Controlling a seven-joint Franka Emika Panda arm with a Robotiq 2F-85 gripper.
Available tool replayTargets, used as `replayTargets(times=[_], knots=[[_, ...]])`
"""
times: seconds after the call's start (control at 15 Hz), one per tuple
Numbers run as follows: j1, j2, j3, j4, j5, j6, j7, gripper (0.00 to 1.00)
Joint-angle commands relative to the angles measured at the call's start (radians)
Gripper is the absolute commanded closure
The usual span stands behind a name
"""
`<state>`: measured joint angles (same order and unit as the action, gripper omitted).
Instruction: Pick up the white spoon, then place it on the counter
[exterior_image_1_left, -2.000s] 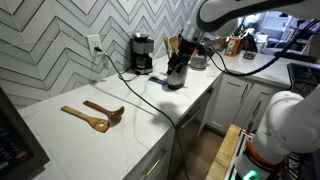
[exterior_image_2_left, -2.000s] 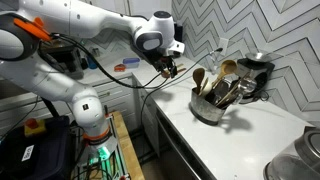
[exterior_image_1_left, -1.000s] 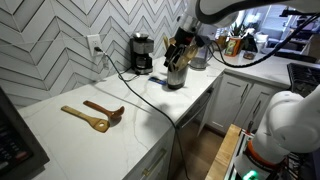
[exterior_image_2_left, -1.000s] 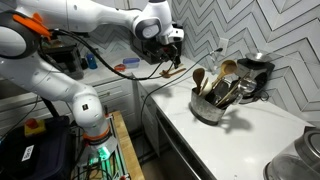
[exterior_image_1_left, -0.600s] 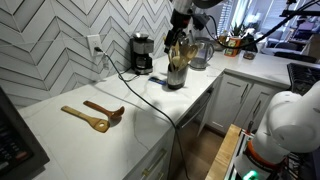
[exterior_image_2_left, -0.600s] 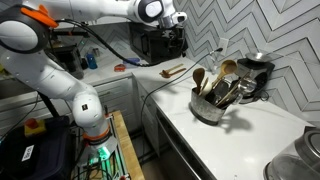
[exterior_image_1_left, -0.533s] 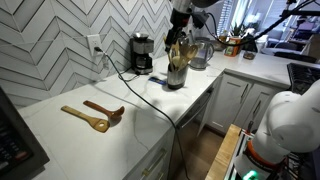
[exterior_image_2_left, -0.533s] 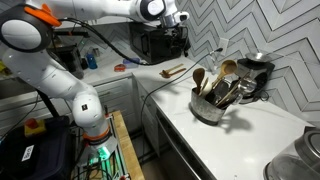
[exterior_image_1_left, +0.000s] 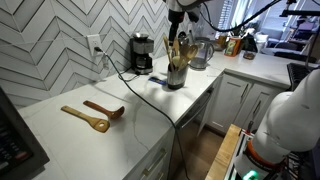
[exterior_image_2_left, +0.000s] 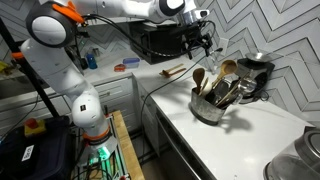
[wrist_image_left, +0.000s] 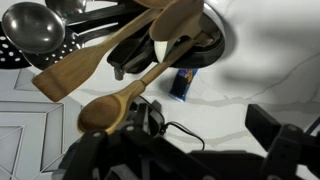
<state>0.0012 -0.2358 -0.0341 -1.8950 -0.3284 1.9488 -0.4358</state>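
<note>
I will next move my gripper over the holder, then down to the upper end of the white spoon (wrist_image_left: 161, 48) between the wooden utensils.
A dark metal utensil holder (exterior_image_1_left: 176, 74) stands on the white counter (exterior_image_1_left: 150, 125), filled with tan wooden utensils and metal ladles. A slim pale handle, likely the white spoon (exterior_image_2_left: 218, 46), sticks up from the holder (exterior_image_2_left: 208, 106) near the tiled wall. In the wrist view a white piece (wrist_image_left: 162, 48) shows between the wooden utensils. My gripper (exterior_image_2_left: 203, 38) hangs above the holder, just beside that handle, and it also shows in an exterior view (exterior_image_1_left: 180, 16). In the wrist view its jaws (wrist_image_left: 200, 126) are open with a black cable and counter (wrist_image_left: 235, 90) between them.
Two brown wooden spoons (exterior_image_1_left: 96, 115) lie on the counter away from the holder. A coffee maker (exterior_image_1_left: 142, 52) and a kettle (exterior_image_1_left: 200, 55) stand by the wall. A black cable (exterior_image_1_left: 140, 95) crosses the counter. A small blue object (wrist_image_left: 183, 83) lies next to the holder.
My arm has risen and shifted from lower above the counter to a spot high above the utensil holder. The jaws hold nothing throughout.
</note>
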Motion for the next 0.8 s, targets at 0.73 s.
replayTargets(times=[0.73], knots=[[-0.057, 0.120, -0.037, 0.033, -0.009, 0.000, 0.135, 0.00]])
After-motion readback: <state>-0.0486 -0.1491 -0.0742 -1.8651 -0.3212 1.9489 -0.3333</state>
